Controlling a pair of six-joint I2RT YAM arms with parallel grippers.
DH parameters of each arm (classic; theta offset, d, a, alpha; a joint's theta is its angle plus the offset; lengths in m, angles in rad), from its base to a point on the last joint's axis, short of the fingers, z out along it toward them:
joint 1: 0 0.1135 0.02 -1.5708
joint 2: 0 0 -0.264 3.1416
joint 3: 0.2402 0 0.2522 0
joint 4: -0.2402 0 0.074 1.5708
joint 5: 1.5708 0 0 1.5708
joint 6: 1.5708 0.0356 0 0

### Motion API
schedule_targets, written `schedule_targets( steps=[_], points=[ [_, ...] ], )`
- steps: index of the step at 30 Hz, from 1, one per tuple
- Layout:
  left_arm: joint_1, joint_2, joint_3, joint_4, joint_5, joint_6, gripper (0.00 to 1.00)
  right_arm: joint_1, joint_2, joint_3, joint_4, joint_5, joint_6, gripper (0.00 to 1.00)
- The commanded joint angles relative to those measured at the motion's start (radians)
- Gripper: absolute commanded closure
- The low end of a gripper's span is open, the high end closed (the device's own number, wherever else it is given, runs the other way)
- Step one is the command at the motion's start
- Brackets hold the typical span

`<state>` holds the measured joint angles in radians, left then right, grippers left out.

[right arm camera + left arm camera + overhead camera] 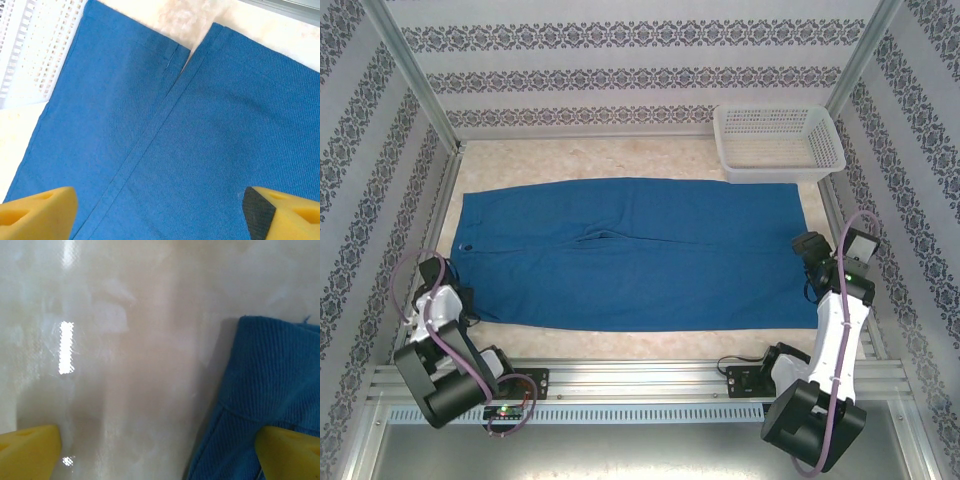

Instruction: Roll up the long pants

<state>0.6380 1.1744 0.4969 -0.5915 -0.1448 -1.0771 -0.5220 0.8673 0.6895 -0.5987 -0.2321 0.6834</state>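
Note:
The edge of the pants' waistband runs between the left gripper's fingers, so the left gripper will stay low at the waistband's near corner and close on that edge next.
The long pants (630, 252) lie flat across the table, royal blue, waist to the left and leg ends to the right. My left gripper (463, 297) sits low at the waist's near corner. In the left wrist view it (160, 460) is open over bare tabletop, with one yellow finger (290, 452) over the cloth corner (270, 380). My right gripper (810, 252) hovers at the leg ends. In the right wrist view it (157, 215) stands open above the two legs (210, 130), nothing pinched between its fingers (35, 212).
A white mesh basket (778, 140) stands at the back right, just past the leg hems, and its wall (25, 45) is seen by the right wrist camera. Patterned walls close in the table on three sides. A metal rail (640, 375) runs along the near edge.

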Motion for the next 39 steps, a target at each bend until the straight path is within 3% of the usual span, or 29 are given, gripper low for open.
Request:
schedule_targets(
  steps=[1,3,4,8,10,16,21,30,35,39],
  points=[
    [0.024,0.098,0.055,0.183,0.035,0.029,0.00,-0.013,-0.026,-0.018,-0.047,0.019,0.018,0.15],
    [0.029,0.141,0.095,0.187,0.043,0.037,0.08,-0.020,-0.040,-0.023,-0.084,0.059,0.031,0.16],
    [0.029,0.152,0.108,0.191,0.046,0.043,0.17,-0.026,-0.048,-0.028,-0.099,0.077,0.040,0.16],
    [0.031,0.169,0.133,0.188,0.047,0.044,0.86,-0.067,-0.077,-0.056,-0.148,0.100,0.090,0.17],
    [0.031,0.165,0.140,0.185,0.048,0.046,1.00,-0.086,-0.077,-0.069,-0.176,0.096,0.104,0.17],
    [0.031,0.158,0.159,0.168,0.075,0.040,1.00,-0.127,-0.085,-0.124,-0.252,0.093,0.135,0.16],
    [0.031,0.150,0.167,0.155,0.099,0.037,1.00,-0.141,-0.134,-0.206,-0.272,0.018,0.235,0.17],
    [0.031,0.139,0.167,0.155,0.150,0.023,1.00,-0.145,-0.138,-0.080,-0.524,0.134,0.288,0.10],
    [0.031,0.128,0.164,0.162,0.163,0.013,1.00,-0.146,-0.166,-0.082,-0.549,0.264,0.253,0.16],
    [0.030,0.148,0.183,0.162,0.182,0.013,1.00,-0.144,-0.149,-0.096,-0.538,0.234,0.290,0.26]
  ],
)
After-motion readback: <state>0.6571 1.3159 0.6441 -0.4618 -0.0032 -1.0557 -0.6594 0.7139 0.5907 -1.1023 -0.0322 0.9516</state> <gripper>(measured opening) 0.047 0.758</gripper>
